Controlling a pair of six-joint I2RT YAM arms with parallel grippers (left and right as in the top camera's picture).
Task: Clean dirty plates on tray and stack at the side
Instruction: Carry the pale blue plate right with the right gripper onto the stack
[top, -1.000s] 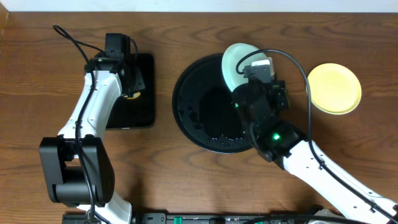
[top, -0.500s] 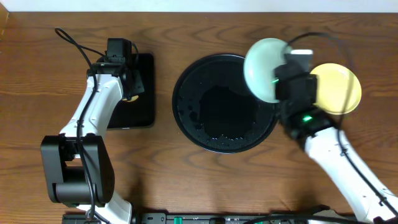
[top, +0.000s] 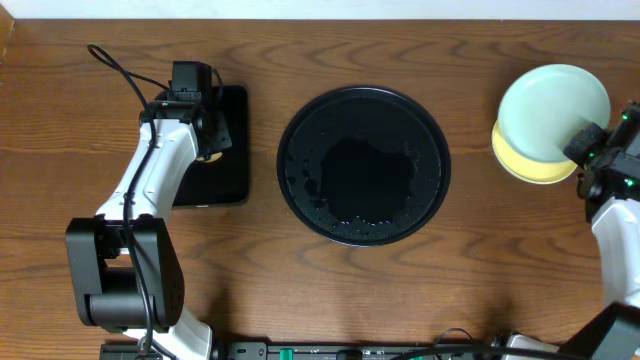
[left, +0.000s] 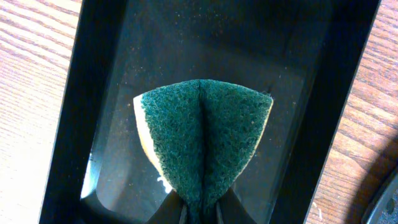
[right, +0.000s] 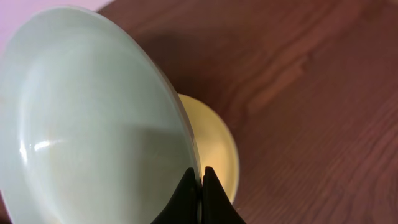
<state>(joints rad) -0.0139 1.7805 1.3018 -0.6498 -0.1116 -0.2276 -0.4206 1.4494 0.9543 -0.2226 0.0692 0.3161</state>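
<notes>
The robot's right gripper should next lower the tilted mint-blue plate (top: 552, 112) a little onto the pale yellow plate (top: 535, 168), then let go of the mint-blue plate's rim.
The large round black tray (top: 364, 166) sits mid-table, wet, with no plate on it. My right gripper (top: 582, 138) is shut on the rim of a mint-blue plate (top: 552, 112), held tilted above the pale yellow plate (top: 535, 168) at the far right. In the right wrist view the mint plate (right: 93, 112) is pinched between the jaws (right: 200, 177), with the yellow plate (right: 214, 146) behind it. My left gripper (top: 207, 132) is shut on a folded green sponge (left: 204, 140) over the small rectangular black tray (top: 225, 180). The third plate is out of view.
The rectangular black tray (left: 336, 93) lies at the left with wood table around it. The table's far edge runs along the top of the overhead view. Bare wood lies between the two trays and in front of the round tray.
My right arm has carried the mint-blue plate off the round tray and rightward to above the yellow plate. The left arm and sponge have not moved.
</notes>
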